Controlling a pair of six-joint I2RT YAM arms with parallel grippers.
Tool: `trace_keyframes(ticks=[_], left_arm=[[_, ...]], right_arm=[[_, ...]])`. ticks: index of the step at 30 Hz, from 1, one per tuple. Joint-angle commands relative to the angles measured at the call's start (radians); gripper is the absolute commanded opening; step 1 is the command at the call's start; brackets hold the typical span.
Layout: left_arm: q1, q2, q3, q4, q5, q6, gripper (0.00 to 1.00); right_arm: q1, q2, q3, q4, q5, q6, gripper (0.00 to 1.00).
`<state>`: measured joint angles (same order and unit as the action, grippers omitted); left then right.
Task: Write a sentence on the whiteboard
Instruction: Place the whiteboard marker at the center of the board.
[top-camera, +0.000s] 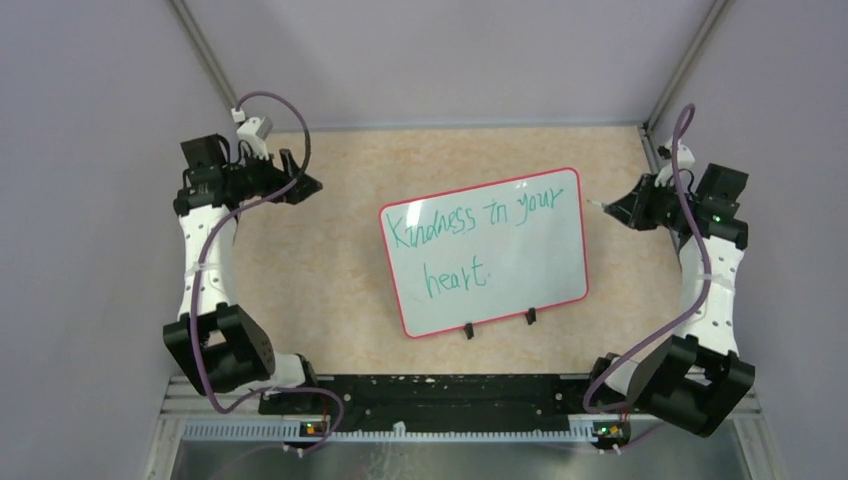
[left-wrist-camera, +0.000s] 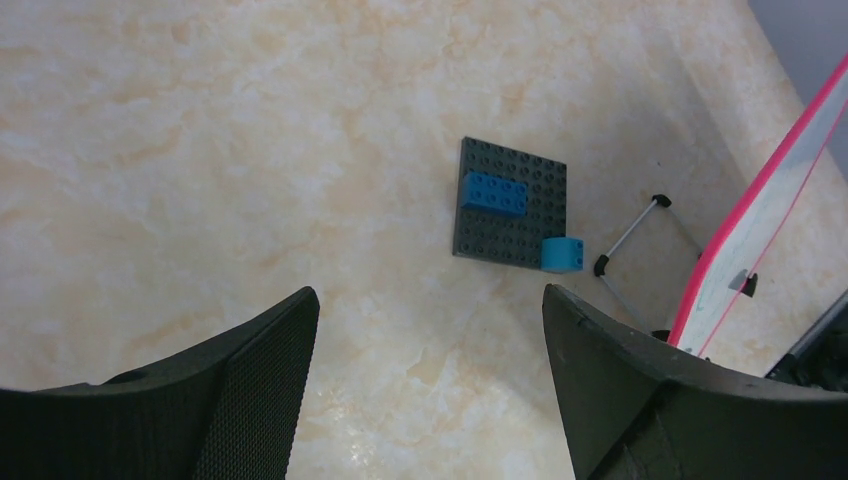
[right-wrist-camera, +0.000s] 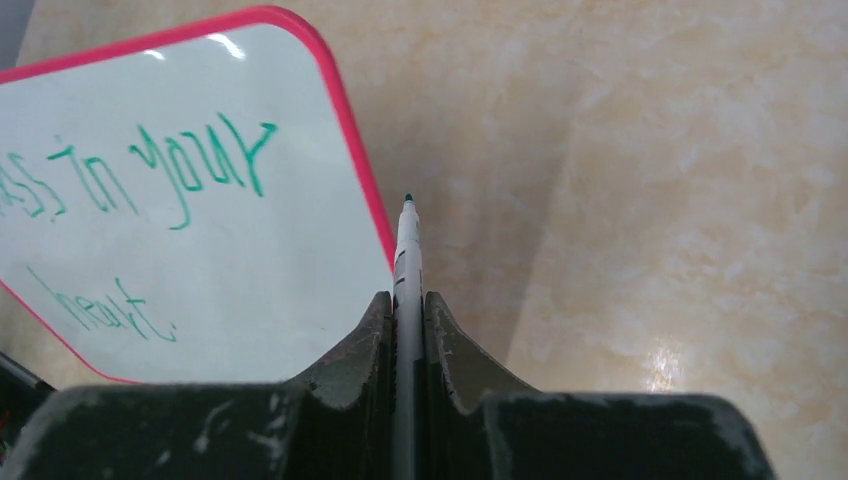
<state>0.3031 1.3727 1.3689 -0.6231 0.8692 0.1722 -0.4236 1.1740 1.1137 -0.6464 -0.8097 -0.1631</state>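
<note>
Next, my right gripper moves down and back to the bare table beside the whiteboard's edge to release the white marker, since the sentence is complete.
The whiteboard (top-camera: 520, 270) with its red-pink rim stands tilted at the table's middle. The sentence (top-camera: 470, 220) in teal-green reads "Kindness in your heart." in two lines. My right gripper (top-camera: 618, 208) is just off the board's right edge, shut on a white marker (right-wrist-camera: 406, 240) whose green tip points away, clear of the rim. In the right wrist view the whiteboard (right-wrist-camera: 250, 270) and part of the sentence (right-wrist-camera: 190, 165) lie left of the gripper (right-wrist-camera: 407, 300). My left gripper (top-camera: 305, 185) is open and empty, left of the board. In its own view (left-wrist-camera: 430, 295) it hangs above the table.
A small dark grey plate (left-wrist-camera: 510, 235) with two blue bricks (left-wrist-camera: 493, 193) lies behind the whiteboard's edge (left-wrist-camera: 790, 170), near its wire stand (left-wrist-camera: 630, 235). Two black clips (top-camera: 468, 331) sit on the board's near edge. Grey walls enclose the table.
</note>
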Motion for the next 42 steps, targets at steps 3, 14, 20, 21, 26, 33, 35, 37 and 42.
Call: trace_keyframes(ticks=[3,14,20,21,26,33,35,37,42], left_arm=[[0.028,0.035,-0.086,0.086,0.121,-0.037,0.86],[0.034,0.146,-0.142,0.059,0.220,0.016,0.88],[0.034,0.168,-0.166,0.074,0.205,0.005,0.90],[0.033,0.169,-0.169,0.073,0.193,0.006,0.91],[0.033,0.168,-0.170,0.052,0.142,0.032,0.94],[0.034,0.175,-0.109,0.002,0.077,0.069,0.99],[0.033,0.184,-0.076,-0.025,0.054,0.088,0.99],[0.034,0.198,-0.036,-0.052,0.011,0.091,0.99],[0.034,0.242,0.084,-0.095,-0.111,0.082,0.99]], right_arm=[[-0.076,0.159,-0.027,0.022,-0.029,-0.044,0.00],[-0.066,0.507,-0.103,-0.042,-0.109,-0.110,0.00],[0.008,0.567,-0.094,-0.017,-0.047,-0.090,0.13],[0.014,0.572,-0.094,-0.007,-0.031,-0.082,0.17],[0.026,0.592,-0.088,-0.004,0.021,-0.065,0.35],[0.018,0.495,-0.008,-0.089,0.074,-0.094,0.68],[0.018,0.471,0.044,-0.129,0.093,-0.110,0.74],[0.016,0.458,0.101,-0.172,0.117,-0.128,0.76],[-0.008,0.416,0.224,-0.156,0.122,-0.122,0.76]])
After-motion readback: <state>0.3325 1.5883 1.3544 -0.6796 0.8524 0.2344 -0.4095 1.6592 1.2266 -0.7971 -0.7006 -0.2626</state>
